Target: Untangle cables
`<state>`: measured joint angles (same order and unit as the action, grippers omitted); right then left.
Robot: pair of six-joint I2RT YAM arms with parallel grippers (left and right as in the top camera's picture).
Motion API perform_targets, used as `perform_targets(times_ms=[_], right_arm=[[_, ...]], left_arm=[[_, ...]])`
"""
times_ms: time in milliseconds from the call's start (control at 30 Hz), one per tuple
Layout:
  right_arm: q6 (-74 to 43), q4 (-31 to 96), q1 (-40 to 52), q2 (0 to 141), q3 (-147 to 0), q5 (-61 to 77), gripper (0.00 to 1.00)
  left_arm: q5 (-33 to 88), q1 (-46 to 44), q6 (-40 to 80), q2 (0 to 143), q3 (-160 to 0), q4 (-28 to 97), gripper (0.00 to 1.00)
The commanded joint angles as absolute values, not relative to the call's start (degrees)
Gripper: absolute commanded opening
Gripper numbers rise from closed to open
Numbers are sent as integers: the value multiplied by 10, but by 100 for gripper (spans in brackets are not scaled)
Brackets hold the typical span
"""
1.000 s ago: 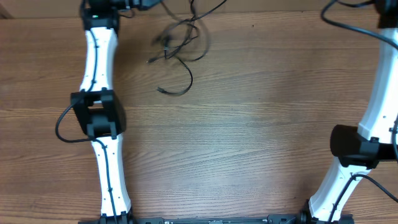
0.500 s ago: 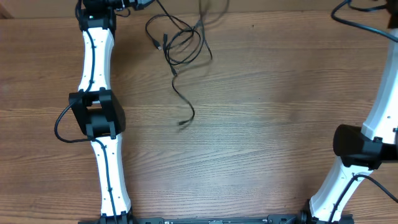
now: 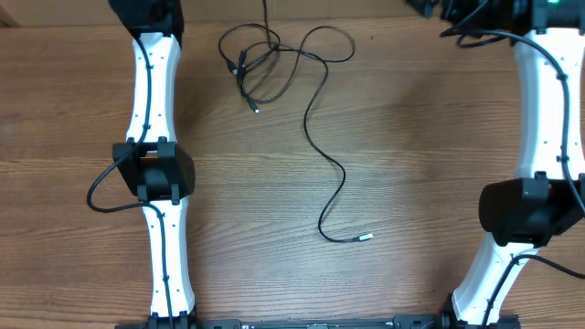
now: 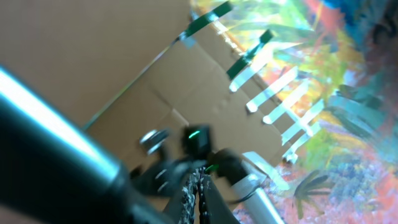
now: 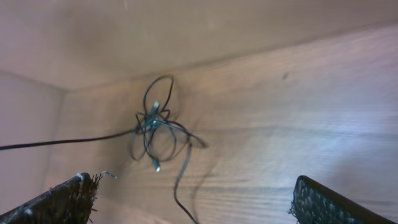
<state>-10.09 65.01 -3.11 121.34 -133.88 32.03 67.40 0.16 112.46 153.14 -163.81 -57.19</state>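
The right gripper moves down and to its left in the overhead view onto the loop's bend (image 3: 351, 46) (image 5: 202, 144) next, as a cable loop sticks out from the knot below it there.
The cables (image 3: 265, 62) lie as a small black knot at the table's back, also seen in the right wrist view (image 5: 154, 127). One long strand (image 3: 320, 160) snakes toward the front and ends in a plug (image 3: 364, 237). Another strand (image 5: 68, 142) runs taut from the knot off to the left, and in the overhead view it leaves over the top edge. My left gripper (image 4: 198, 200) is shut, pads pressed together, apparently on that strand. It faces a cardboard wall. My right gripper (image 5: 199, 205) hangs wide open above the table, to one side of the knot, holding nothing.
A brown cardboard wall (image 4: 93, 56) stands behind the table, with a colourful cloth (image 4: 336, 93) beside it. The left arm (image 3: 155, 174) and the right arm (image 3: 535, 201) reach along the two sides of the wooden table (image 3: 420, 164).
My right gripper opened and let go of a strand. That strand dropped and stretched out across the table, its plug moving toward the front. The right arm swung in at the top right.
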Motion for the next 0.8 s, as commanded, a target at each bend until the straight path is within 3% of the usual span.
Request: perform_targets(times_ms=[0, 233, 567, 700, 767], right_arm=[[-107, 636, 8, 1198, -1291, 353, 100], [-93, 607, 108, 1199, -1212, 353, 100], [-25, 605, 218, 1207, -1169, 328, 100], [-25, 605, 228, 1207, -1149, 283, 91], [-25, 605, 228, 1207, -1147, 283, 80]], left_arm=[[639, 13, 1132, 1521, -1724, -542, 4], [672, 27, 1119, 1521, -1789, -497, 4], [675, 27, 1195, 1521, -1790, -497, 4], [675, 27, 1195, 1521, -1791, -497, 4], [675, 27, 1195, 1521, -1791, -497, 4]])
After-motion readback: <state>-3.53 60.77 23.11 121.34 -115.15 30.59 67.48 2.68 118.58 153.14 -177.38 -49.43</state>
